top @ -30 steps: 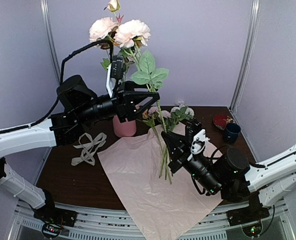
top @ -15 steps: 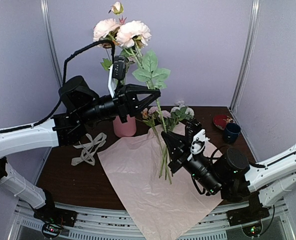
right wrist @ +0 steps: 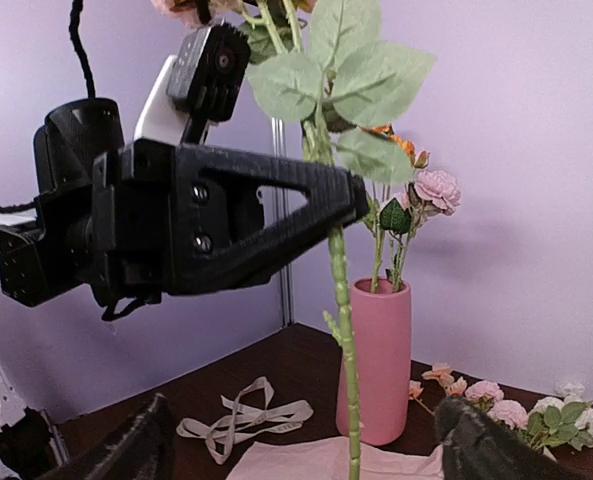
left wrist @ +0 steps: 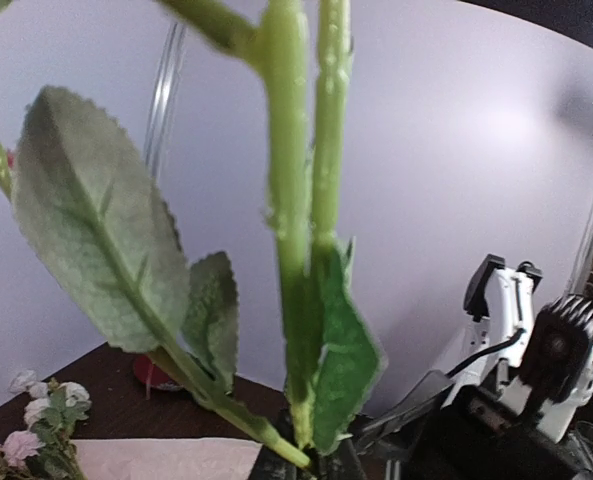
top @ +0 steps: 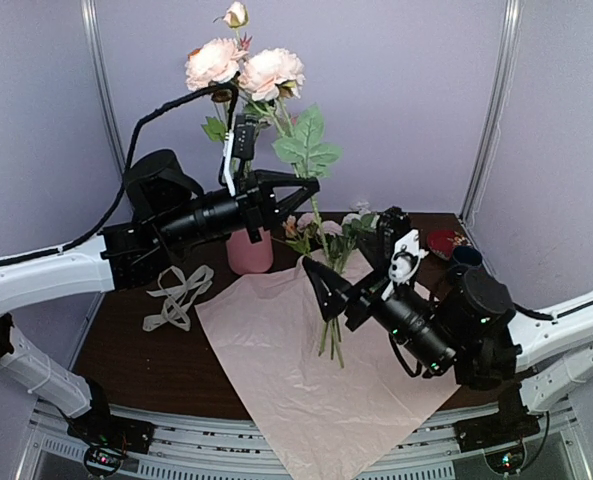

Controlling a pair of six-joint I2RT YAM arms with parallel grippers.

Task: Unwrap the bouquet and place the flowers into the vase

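Next, my left gripper moves outward and left in the top view, then down, and releases the stems in the vase's opening, since the stems' ends hang free.
My left gripper [top: 312, 186] is shut on the green stems of the flowers [top: 244, 70], two large pale pink blooms and a bud held upright high above the table. In the left wrist view the stems [left wrist: 296, 250] rise straight out of the shut jaws of the left gripper [left wrist: 316, 462]. Their lower ends [top: 328, 335] hang over the pink wrapping paper [top: 306, 380]. My right gripper [top: 356, 260] is open, and the stem [right wrist: 350, 390] stands free between its spread fingers [right wrist: 126, 450]. The pink vase [top: 249, 254] holds a few small flowers [right wrist: 416, 190].
A cream ribbon [top: 179, 295] lies left of the paper. Loose small flowers [top: 351, 228] lie on the back part of the paper, their stems across it, right of the vase. A dark blue cup [top: 464, 264] and a red dish [top: 442, 242] sit at the back right corner.
My left gripper closed on the stems. My right gripper opened, let go of the lower stems and rose a little. The blooms shifted slightly.
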